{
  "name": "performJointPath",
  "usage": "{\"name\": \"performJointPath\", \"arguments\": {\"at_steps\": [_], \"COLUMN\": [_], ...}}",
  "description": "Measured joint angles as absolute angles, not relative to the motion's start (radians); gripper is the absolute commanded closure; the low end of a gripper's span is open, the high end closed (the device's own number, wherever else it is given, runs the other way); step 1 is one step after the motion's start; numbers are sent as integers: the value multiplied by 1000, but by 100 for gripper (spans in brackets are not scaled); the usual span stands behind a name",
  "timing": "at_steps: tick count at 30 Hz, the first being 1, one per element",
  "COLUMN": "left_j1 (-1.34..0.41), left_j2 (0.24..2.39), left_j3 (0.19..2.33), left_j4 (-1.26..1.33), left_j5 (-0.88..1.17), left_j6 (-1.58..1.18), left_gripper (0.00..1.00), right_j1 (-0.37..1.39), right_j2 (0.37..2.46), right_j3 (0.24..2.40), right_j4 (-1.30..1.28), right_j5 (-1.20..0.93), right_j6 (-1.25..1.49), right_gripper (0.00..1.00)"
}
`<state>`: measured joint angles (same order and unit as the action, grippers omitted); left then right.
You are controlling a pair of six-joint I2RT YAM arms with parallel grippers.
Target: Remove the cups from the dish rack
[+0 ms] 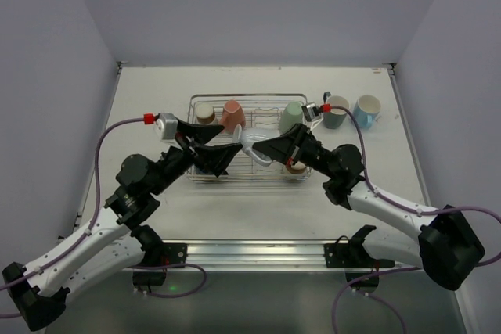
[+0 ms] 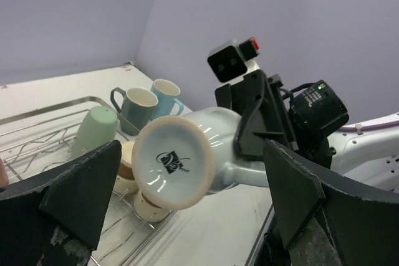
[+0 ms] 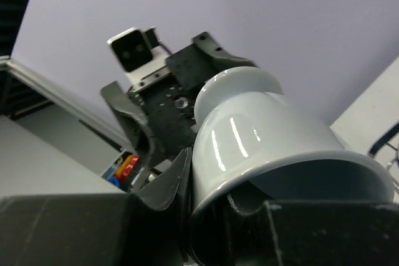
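Observation:
I will carry the mug past the rack (image 1: 249,98) with my right gripper next, turn it upright and lower it onto the table near the dark blue-grey mug.
A grey-white mug (image 1: 254,146) hangs on its side over the dish rack (image 1: 249,98), between my two grippers. My right gripper (image 1: 275,149) is shut on its rim, with one finger (image 3: 168,179) outside the wall and the other inside the mouth (image 3: 268,135). My left gripper (image 2: 190,175) is open, its fingers (image 2: 81,197) standing wide on either side of the mug's base (image 2: 174,166) without touching it. In the rack stand a brown-and-cream cup (image 1: 205,113), a salmon pink cup (image 1: 233,115), a mint green cup (image 1: 291,117) and a cream cup (image 1: 296,167).
A dark blue-grey mug (image 1: 337,111) and a light blue mug (image 1: 366,109) stand upright on the table right of the rack. My arms reach in over the rack's left and right sides. Grey walls close in the table on three sides.

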<state>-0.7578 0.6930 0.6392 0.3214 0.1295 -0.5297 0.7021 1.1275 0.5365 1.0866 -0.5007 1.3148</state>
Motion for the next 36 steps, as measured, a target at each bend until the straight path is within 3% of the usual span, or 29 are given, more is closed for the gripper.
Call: {"name": "performJointPath", "arguments": {"at_steps": [4, 8, 14, 20, 27, 36], "left_j1": [-757, -757, -757, -757, -757, -757], "left_j2": [660, 663, 753, 839, 858, 902], "left_j3": [645, 712, 867, 859, 825, 803], "left_j4": [275, 107, -202, -391, -448, -461], "left_j5": [80, -7, -160, -271, -329, -329], "left_j6": [-497, -442, -347, -289, -253, -245], "left_gripper": [0, 0, 0, 0, 0, 0], "right_j1": [686, 673, 636, 429, 312, 273], "right_j2": [1119, 1039, 988, 1022, 1269, 1501], "right_j3": [515, 529, 879, 1065, 1069, 1069], "right_j4": [1012, 752, 57, -299, -503, -528], "right_j5": [-467, -423, -152, 34, 126, 140], "right_j6": [1278, 1142, 735, 469, 357, 347], "right_gripper": [100, 100, 100, 100, 100, 100]}}
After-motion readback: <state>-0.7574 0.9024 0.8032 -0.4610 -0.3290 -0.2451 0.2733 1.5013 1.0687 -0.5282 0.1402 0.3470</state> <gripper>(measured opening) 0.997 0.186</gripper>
